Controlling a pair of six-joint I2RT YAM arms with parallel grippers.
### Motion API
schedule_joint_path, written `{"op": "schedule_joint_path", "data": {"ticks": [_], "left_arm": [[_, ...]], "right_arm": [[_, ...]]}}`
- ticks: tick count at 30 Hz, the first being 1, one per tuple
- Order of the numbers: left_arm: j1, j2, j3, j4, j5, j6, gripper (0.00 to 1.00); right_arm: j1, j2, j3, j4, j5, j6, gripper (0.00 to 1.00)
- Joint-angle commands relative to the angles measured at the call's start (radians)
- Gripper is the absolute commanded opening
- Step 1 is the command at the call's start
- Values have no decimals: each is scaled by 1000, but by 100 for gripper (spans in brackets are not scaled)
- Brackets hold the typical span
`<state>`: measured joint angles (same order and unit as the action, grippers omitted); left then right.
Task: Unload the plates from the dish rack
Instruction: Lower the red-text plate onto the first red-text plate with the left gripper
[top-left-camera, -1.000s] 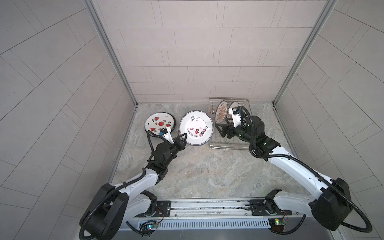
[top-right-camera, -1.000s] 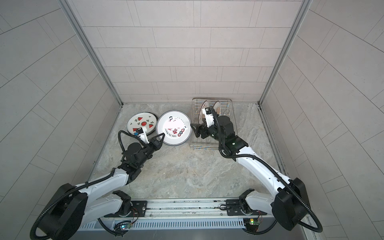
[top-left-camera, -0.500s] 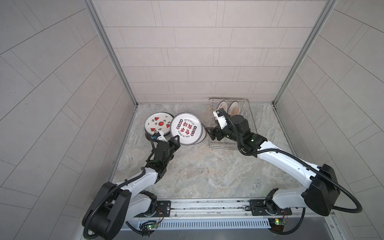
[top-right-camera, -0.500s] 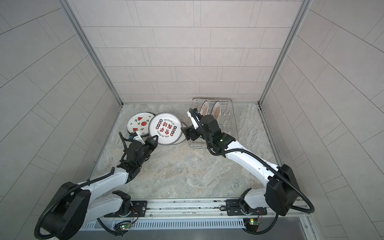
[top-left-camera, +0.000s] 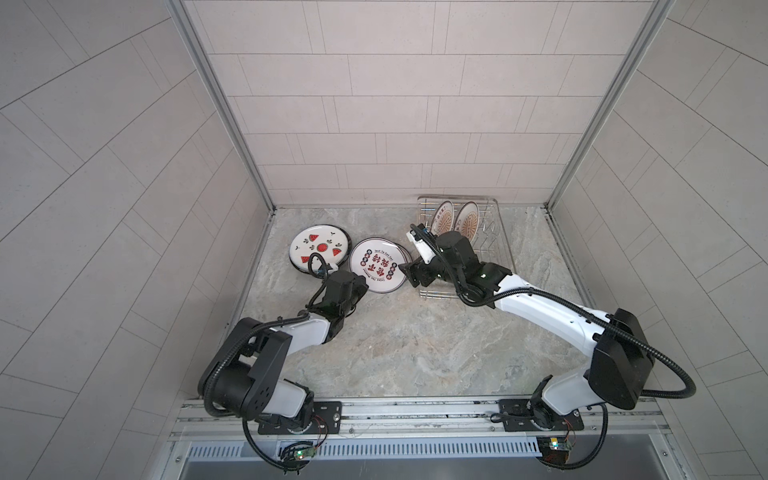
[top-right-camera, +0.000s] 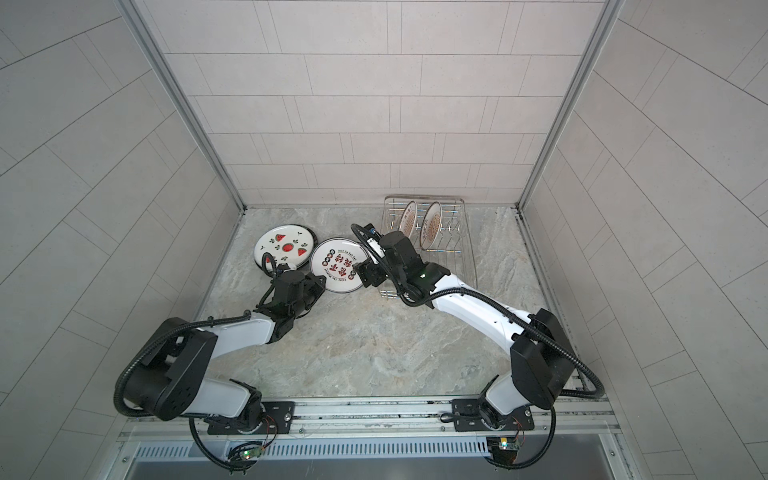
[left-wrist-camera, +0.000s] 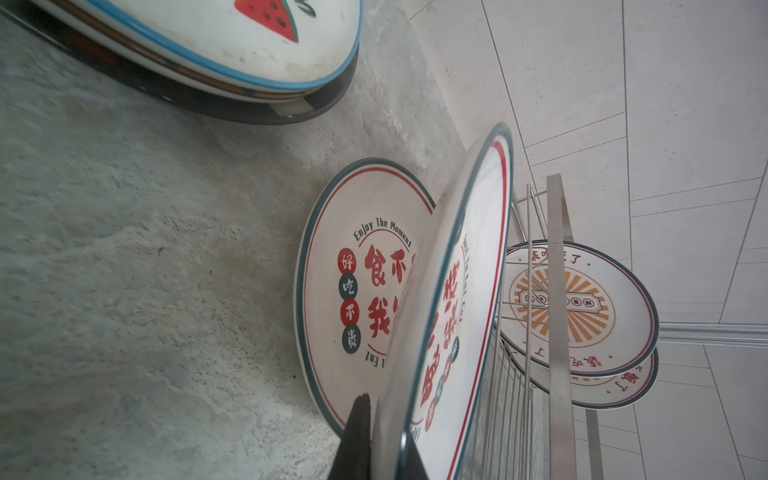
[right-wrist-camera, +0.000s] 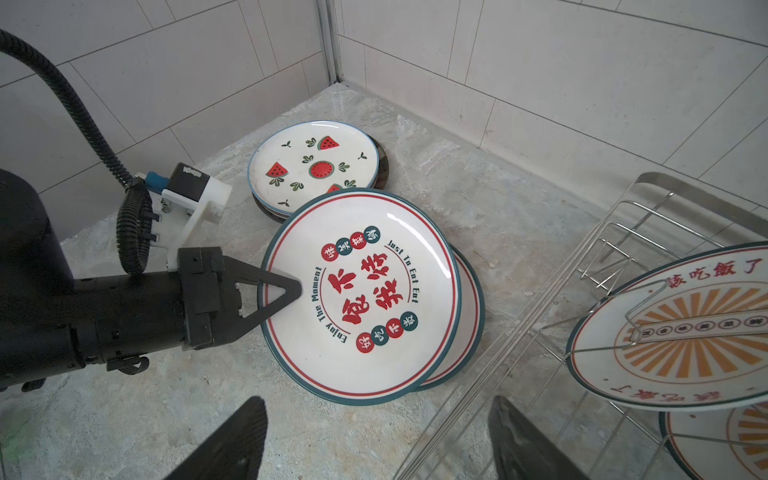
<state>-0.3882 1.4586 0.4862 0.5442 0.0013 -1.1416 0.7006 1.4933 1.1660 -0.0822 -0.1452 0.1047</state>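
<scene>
My left gripper moves down toward the rack (top-left-camera: 504, 239) next and releases the held rim over the matching flat plate, since that plate lies below my gripper, nearer the rack.
My left gripper (left-wrist-camera: 386, 419) is shut on the rim of a white red-character plate (top-left-camera: 377, 265), seen in both top views (top-right-camera: 340, 266). It holds the plate tilted over a matching plate (left-wrist-camera: 353, 291) that lies flat on the counter. A watermelon plate (top-left-camera: 319, 248) rests on a dark-rimmed plate (right-wrist-camera: 384, 166) at the far left. Two sunburst plates (top-left-camera: 441, 217) (top-left-camera: 468, 219) stand upright in the wire dish rack (top-left-camera: 504, 239). My right gripper (right-wrist-camera: 378, 415) is open and empty, low between the held plate and the rack's left side.
Tiled walls close in the marble counter at the back and on both sides. The rack sits against the back wall, right of centre. The two plate stacks lie close together at the back left. My right forearm (top-left-camera: 540, 307) crosses the rack's front corner.
The left gripper has drawn the red-character plate slightly left and laid it flatter over the lying plate. The right arm has swung left, away from the rack's plates, still open.
</scene>
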Motion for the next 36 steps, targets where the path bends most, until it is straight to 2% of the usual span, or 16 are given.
{"op": "schedule_joint_path", "data": {"ticks": [1, 8, 13, 19, 25, 36], "left_arm": [[3, 14, 61, 15, 2, -24, 0], [3, 116, 122, -12, 55, -60, 0], [3, 144, 128, -34, 21, -72, 0], [7, 196, 150, -46, 42, -77, 0], [10, 167, 143, -88, -10, -62, 10], [9, 185, 147, -90, -1, -46, 22]], "right_arm": [[4, 13, 31, -34, 35, -38, 85], [4, 13, 11, -32, 64, -53, 84], [4, 25, 34, -73, 71, -88, 84], [5, 38, 45, -98, 66, -109, 84], [5, 56, 57, -126, 70, -112, 83], [7, 101, 89, -169, 119, -121, 81]]}}
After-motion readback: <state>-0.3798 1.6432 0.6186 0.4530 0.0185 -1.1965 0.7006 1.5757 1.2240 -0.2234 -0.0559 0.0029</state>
